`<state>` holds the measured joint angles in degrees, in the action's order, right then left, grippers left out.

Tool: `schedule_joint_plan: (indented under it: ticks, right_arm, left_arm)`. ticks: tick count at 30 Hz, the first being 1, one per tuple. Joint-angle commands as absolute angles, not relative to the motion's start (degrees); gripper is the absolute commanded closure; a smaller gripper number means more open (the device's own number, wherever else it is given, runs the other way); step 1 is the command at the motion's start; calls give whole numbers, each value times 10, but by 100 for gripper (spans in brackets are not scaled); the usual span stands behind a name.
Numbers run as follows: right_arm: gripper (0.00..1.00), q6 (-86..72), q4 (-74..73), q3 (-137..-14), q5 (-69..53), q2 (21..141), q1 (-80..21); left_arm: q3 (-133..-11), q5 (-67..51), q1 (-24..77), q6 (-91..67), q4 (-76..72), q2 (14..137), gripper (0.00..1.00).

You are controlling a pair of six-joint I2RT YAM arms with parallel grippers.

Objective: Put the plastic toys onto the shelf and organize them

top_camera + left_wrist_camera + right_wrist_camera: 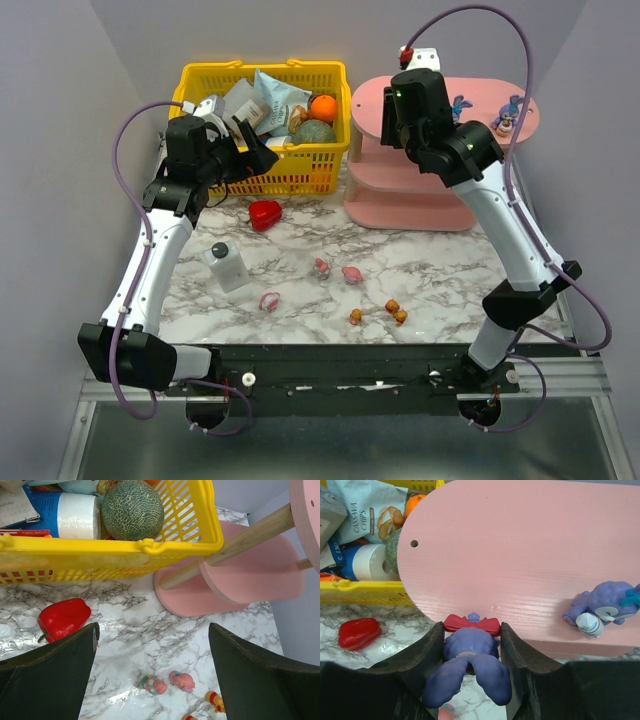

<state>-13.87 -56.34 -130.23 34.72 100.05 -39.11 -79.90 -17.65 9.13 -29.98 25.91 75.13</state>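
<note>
I will next lower the purple-blue bunny outward with my right gripper onto the empty front part of the shelf's top board (pixel 520 555), then let go of it.
My right gripper (pixel 471 630) is shut on a purple-blue bunny (pixel 470 652) with a red bow and holds it at the front-left edge of the pink shelf's top board (pixel 520 555). Another bunny (pixel 605 607) stands on that board at the right. In the top view two bunnies (pixel 461 105) (pixel 510 108) stand on the shelf (pixel 440 190), behind my right gripper (pixel 398 125). Two pink-white toys (pixel 322 266) (pixel 351 273), a third (pixel 269 300) and three orange ones (pixel 392 306) lie on the marble table. My left gripper (pixel 152 645) is open and empty near the front edge of the yellow basket.
A yellow basket (pixel 265 125) full of groceries stands at the back left, next to the shelf. A red bell pepper (pixel 264 214) lies in front of it. A white bottle with a dark cap (pixel 228 266) stands at the left. Grey walls close in both sides.
</note>
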Motion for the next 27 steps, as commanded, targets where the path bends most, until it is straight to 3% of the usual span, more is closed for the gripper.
schedule_joint_plan:
  ticks: [1, 7, 10, 27]
  right_arm:
    - [81, -128, -577, -1323, 325, 1013, -379]
    - [76, -126, -570, -1333, 314, 1031, -369]
    - [64, -134, -575, -1343, 303, 1041, -360]
    - [44, -143, -577, -1372, 266, 1080, -338]
  left_arm:
    - [-796, -176, 94, -294, 259, 744, 1]
    - [-801, -175, 94, -292, 262, 749, 1]
    - [-802, -176, 94, -291, 262, 750, 1]
    - [-804, -170, 94, -286, 265, 758, 1]
